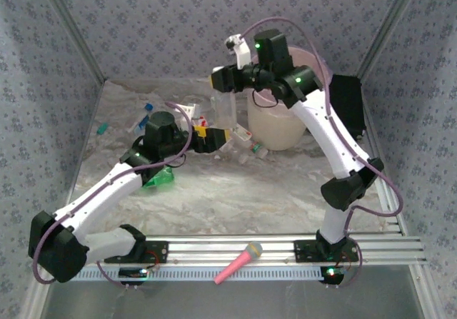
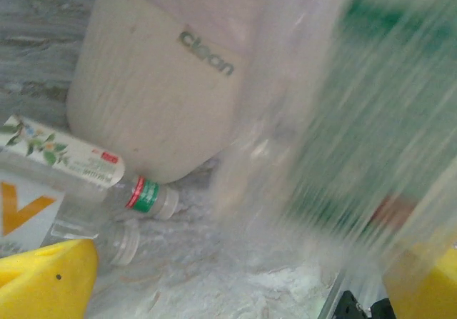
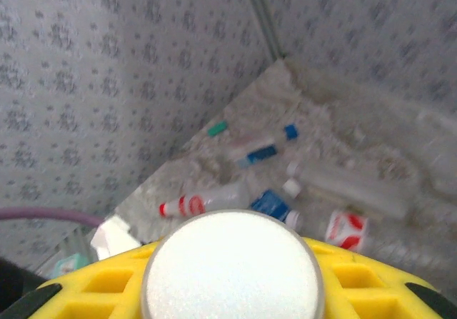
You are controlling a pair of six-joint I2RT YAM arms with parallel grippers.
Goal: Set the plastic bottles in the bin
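The bottle still dangles beside the bin, so it swings across over the bin's opening (image 1: 267, 98) with my right gripper next. Then the bottle goes down inside and my right gripper releases the bottle's neck.
My right gripper (image 1: 218, 82) hangs high, left of the bin (image 1: 277, 125), shut on the neck of a clear plastic bottle (image 1: 223, 110) that dangles upright. In the right wrist view its white cap (image 3: 232, 265) sits between my yellow fingers (image 3: 86, 290). My left gripper (image 1: 214, 140) stands open just below that bottle, which streaks past as a blur (image 2: 335, 119) in the left wrist view. Two more bottles (image 2: 78, 163) lie against the cream bin's wall (image 2: 150, 90). Several others (image 3: 214, 201) lie scattered on the far left of the table.
A pink toy microphone (image 1: 240, 262) rests on the front rail. A black box (image 1: 350, 99) stands right of the bin. A green object (image 1: 161, 179) lies under my left forearm. Patterned walls close in the table on three sides.
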